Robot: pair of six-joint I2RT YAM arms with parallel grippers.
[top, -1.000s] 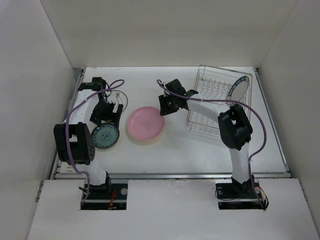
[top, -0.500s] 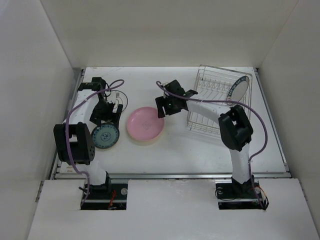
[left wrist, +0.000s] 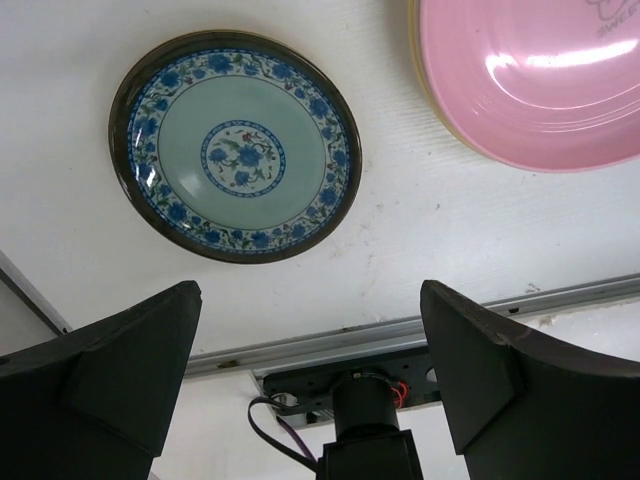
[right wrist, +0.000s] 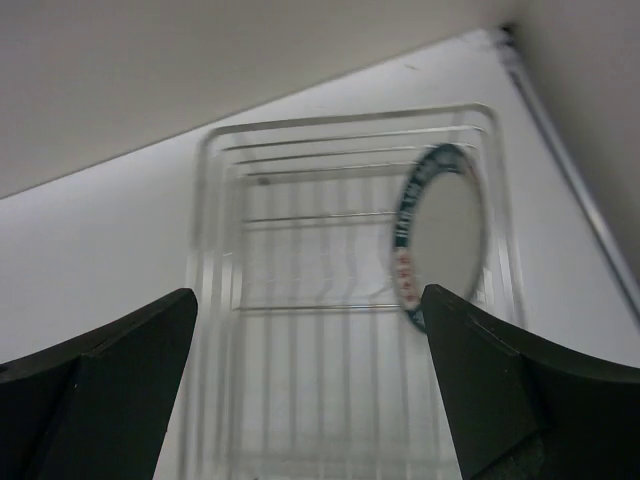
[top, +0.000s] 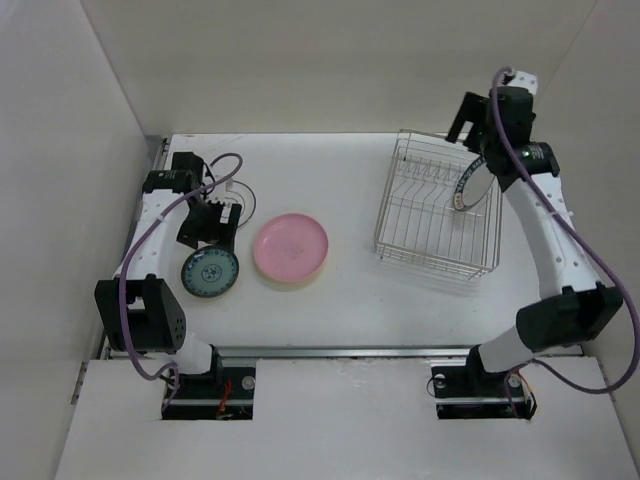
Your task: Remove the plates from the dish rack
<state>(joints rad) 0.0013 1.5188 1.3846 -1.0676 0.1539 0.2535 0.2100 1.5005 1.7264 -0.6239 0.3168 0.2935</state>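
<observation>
My right gripper moves down toward the right in its wrist view onto the white plate's upper rim (top: 491,182) (right wrist: 484,228) next, since the plate stands on edge with that rim uncovered.
The dish rack (top: 436,236), silver wire, stands at the right of the table and shows blurred from above in the right wrist view (right wrist: 330,300). One white plate with a dark patterned rim (top: 470,186) (right wrist: 446,232) stands on edge in its far right part. My right gripper (top: 478,140) (right wrist: 310,300) hangs open high above the rack, holding nothing. A pink plate (top: 290,246) (left wrist: 540,75) lies on a cream-yellow plate (left wrist: 428,95) mid-table. The teal patterned plate (top: 209,272) (left wrist: 235,160) lies flat at the left. My left gripper (top: 207,236) (left wrist: 310,300) hovers open just behind it, empty.
White walls enclose the table on three sides; the right wall is close to the rack. A metal rail (top: 340,350) runs along the near edge, with both arm bases below it. The left arm's purple cable (top: 150,215) loops over the table's left side.
My right arm has swung from beside the pink plate up and back to above the rack's far right, its jaws spreading wider. The left arm shifted only slightly.
</observation>
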